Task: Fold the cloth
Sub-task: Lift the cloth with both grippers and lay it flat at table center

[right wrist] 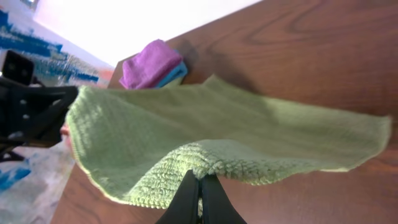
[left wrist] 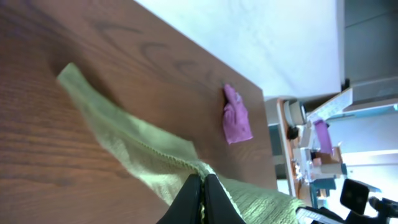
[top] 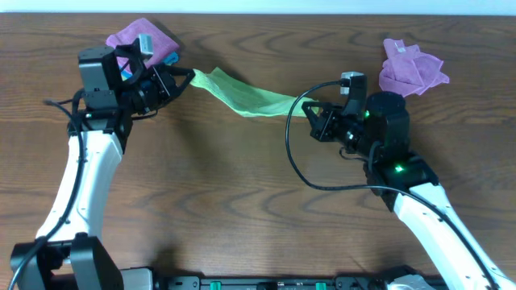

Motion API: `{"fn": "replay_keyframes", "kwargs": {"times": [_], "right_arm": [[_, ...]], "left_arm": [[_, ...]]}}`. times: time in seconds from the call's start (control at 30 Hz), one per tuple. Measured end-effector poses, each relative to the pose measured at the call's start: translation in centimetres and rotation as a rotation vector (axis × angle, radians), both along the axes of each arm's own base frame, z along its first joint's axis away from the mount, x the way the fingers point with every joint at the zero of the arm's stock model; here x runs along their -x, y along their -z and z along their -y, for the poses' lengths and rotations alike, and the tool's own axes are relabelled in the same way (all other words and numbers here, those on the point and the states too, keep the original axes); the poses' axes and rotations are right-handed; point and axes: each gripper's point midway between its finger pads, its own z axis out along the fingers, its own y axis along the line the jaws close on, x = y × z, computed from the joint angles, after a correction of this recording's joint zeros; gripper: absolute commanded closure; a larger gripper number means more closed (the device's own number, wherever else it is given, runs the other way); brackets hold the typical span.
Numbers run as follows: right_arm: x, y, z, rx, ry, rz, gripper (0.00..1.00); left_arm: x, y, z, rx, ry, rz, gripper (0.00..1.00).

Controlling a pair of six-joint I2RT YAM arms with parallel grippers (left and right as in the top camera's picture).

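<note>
The bare tabletop is below my left gripper and further back. My left gripper needs to move down and back next, to lay the cloth's edge down and let go of it.
The light lime-green cloth (top: 242,97) hangs stretched above the table between my two grippers. My left gripper (top: 184,78) is shut on its left edge; in the left wrist view the black fingers (left wrist: 203,186) pinch the cloth (left wrist: 124,140). My right gripper (top: 310,111) is shut on its right edge; in the right wrist view the fingers (right wrist: 200,186) pinch the cloth (right wrist: 205,130), which spreads away towards the left arm. Its tag does not show.
A purple cloth on a blue cloth (top: 141,36) lies at the back left behind the left arm, also in the right wrist view (right wrist: 149,62). Another purple cloth (top: 411,68) lies crumpled at the back right, also in the left wrist view (left wrist: 235,117). Wooden table (top: 242,201).
</note>
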Motion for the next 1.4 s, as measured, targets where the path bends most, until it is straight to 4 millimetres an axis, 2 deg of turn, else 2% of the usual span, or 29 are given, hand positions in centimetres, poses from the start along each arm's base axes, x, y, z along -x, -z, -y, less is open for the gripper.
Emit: {"fn": "replay_keyframes", "kwargs": {"times": [0.07,0.2,0.3,0.4,0.5,0.57,0.67,0.8,0.9,1.0,1.07,1.2,1.3,1.37,1.4], "right_arm": [[-0.5,-0.1,0.4,0.015,0.015,0.012,0.99],[-3.8,0.2,2.3,0.075,0.064,0.029,0.99],[-7.3,0.1,3.6,0.108,0.091,0.043,0.98],[-10.8,-0.7,4.2,0.144,0.095,0.052,0.99],[-12.3,-1.5,4.0,0.197,0.063,0.037,0.99],[-12.3,-1.9,4.0,0.228,0.044,0.034,0.99],[-11.5,-1.5,4.1,0.264,0.020,0.001,0.99],[-9.5,0.9,4.4,0.303,-0.012,-0.119,0.99],[-7.4,2.5,4.7,0.336,-0.045,-0.217,0.99],[-5.1,3.9,5.0,0.370,-0.084,-0.313,0.99],[-3.7,4.5,4.9,0.395,-0.119,-0.355,0.98],[-1.0,4.4,4.4,0.441,-0.175,-0.378,0.99],[1.0,4.7,4.3,0.468,-0.197,-0.376,0.98],[2.5,6.1,4.4,0.479,-0.206,-0.399,0.98],[3.8,7.6,4.7,0.485,-0.210,-0.428,0.99]], "left_arm": [[-0.2,-0.1,0.0,0.002,-0.011,0.000,0.94],[-1.3,-0.4,0.7,-0.020,-0.043,0.039,0.94],[-2.6,-0.9,1.2,-0.027,-0.072,0.090,0.94],[-4.0,-1.2,0.9,-0.008,-0.117,0.122,0.94],[-4.4,-0.4,0.9,0.004,-0.125,0.093,0.94],[-4.3,-0.1,1.1,0.010,-0.113,0.083,0.94],[-3.5,0.4,1.6,0.021,-0.064,0.055,0.94],[-2.3,0.9,2.2,0.037,0.008,0.022,0.94],[-0.9,2.2,2.2,0.035,0.058,-0.045,0.94],[1.2,4.3,2.0,0.012,0.101,-0.143,0.94],[3.4,6.0,2.1,-0.021,0.154,-0.217,0.95],[7.4,7.8,2.3,-0.078,0.250,-0.310,0.94],[9.6,8.6,2.3,-0.112,0.312,-0.349,0.94],[10.4,8.9,2.3,-0.130,0.343,-0.357,0.94],[11.0,9.1,2.3,-0.144,0.361,-0.363,0.94]]}}
